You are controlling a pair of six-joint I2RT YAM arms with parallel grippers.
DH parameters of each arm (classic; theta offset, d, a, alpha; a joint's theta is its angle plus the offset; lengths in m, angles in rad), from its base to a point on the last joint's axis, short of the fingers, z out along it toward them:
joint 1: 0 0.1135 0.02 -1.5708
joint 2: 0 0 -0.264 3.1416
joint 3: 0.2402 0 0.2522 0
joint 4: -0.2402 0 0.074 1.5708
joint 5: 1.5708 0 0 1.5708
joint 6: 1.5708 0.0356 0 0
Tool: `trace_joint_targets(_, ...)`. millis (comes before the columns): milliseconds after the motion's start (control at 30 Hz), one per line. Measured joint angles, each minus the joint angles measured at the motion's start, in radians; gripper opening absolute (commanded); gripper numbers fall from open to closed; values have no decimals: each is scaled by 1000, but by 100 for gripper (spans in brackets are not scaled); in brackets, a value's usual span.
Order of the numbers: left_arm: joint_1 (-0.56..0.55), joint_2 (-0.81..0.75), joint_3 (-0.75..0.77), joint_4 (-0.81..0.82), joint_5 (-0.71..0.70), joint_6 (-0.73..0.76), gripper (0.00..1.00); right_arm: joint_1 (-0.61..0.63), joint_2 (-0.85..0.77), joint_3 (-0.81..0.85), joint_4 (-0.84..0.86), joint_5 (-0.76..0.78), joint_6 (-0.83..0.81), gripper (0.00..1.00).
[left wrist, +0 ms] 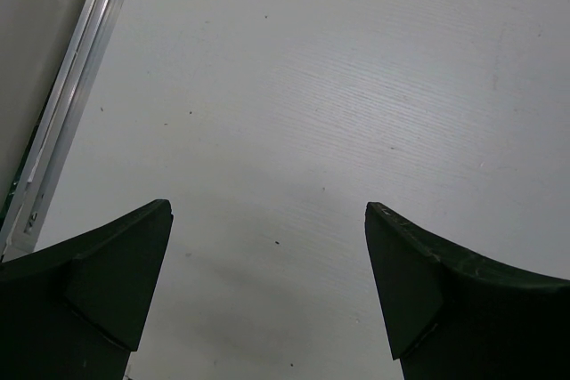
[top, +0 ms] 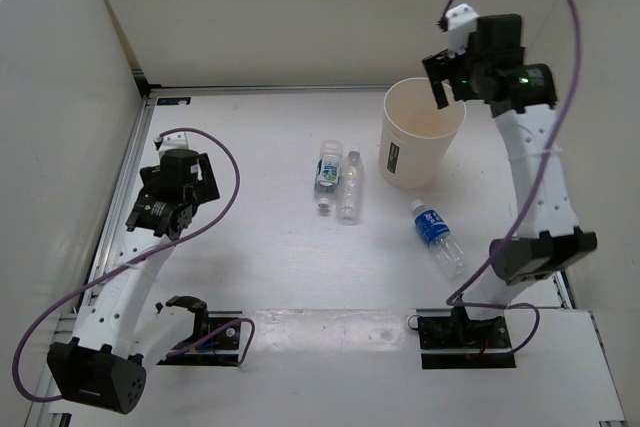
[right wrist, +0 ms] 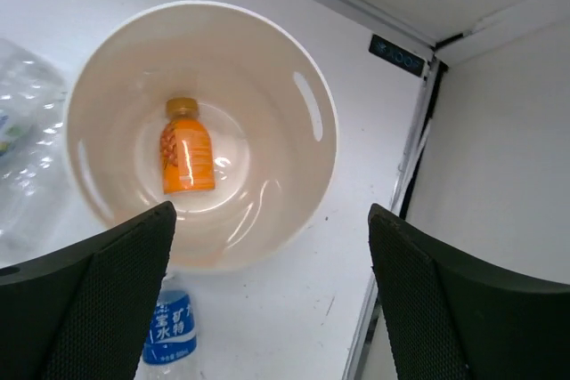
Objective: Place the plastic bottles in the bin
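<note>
My right gripper will move back past the bin's rim and down onto the bottle's blue label (top: pixel 432 227), because a bottle still outside the bin (top: pixel 418 159) lies below my right gripper and back from it.
The cream-white bin (top: pixel 418 159) stands upright at the back right. In the right wrist view its inside wall (right wrist: pixel 294 149) shows, with a small orange bottle (right wrist: pixel 186 150) lying on the bottom. A blue-labelled plastic bottle (top: pixel 327 174) and a plain clear one (top: pixel 350 185) lie side by side mid-table. Another blue-labelled bottle (top: pixel 437 235) lies in front of the bin and shows in the right wrist view (right wrist: pixel 171 331). My right gripper (top: pixel 450 85) (right wrist: pixel 271 211) is open and empty, above the bin's far rim. My left gripper (top: pixel 158 215) (left wrist: pixel 267 206) is open and empty over bare table at the left.
White walls enclose the table at the back and both sides. A metal rail (left wrist: pixel 76 86) runs along the left edge, close to my left gripper. The two clear bottles blur at the left edge of the right wrist view (right wrist: pixel 27 157).
</note>
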Motion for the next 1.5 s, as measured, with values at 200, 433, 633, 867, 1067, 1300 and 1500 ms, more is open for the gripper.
trace_joint_targets(200, 4, -31, 0, 23, 0, -5, 100, -232, -241, -133, -49, -233, -80, 90)
trace_joint_targets(433, 8, -41, -6, 35, 13, -19, 100, -367, -466, -545, -218, -460, -315, 90)
trace_joint_targets(633, 10, -51, -50, 44, 28, -49, 100, -283, -460, -848, -280, -461, -373, 90)
trace_joint_targets(867, 13, -51, -53, 19, 28, -45, 100, -278, -317, -930, -269, -465, -323, 90)
trace_joint_targets(1067, 14, -76, -53, -18, 18, -41, 100, -301, -108, -930, -262, -469, -303, 88)
trace_joint_targets(1300, 14, -127, -53, -46, 4, -53, 100, -341, 28, -932, -251, -407, -259, 85)
trace_joint_targets(1500, 14, -146, -53, -72, -6, -61, 100, -335, 30, -940, -238, -368, -231, 81)
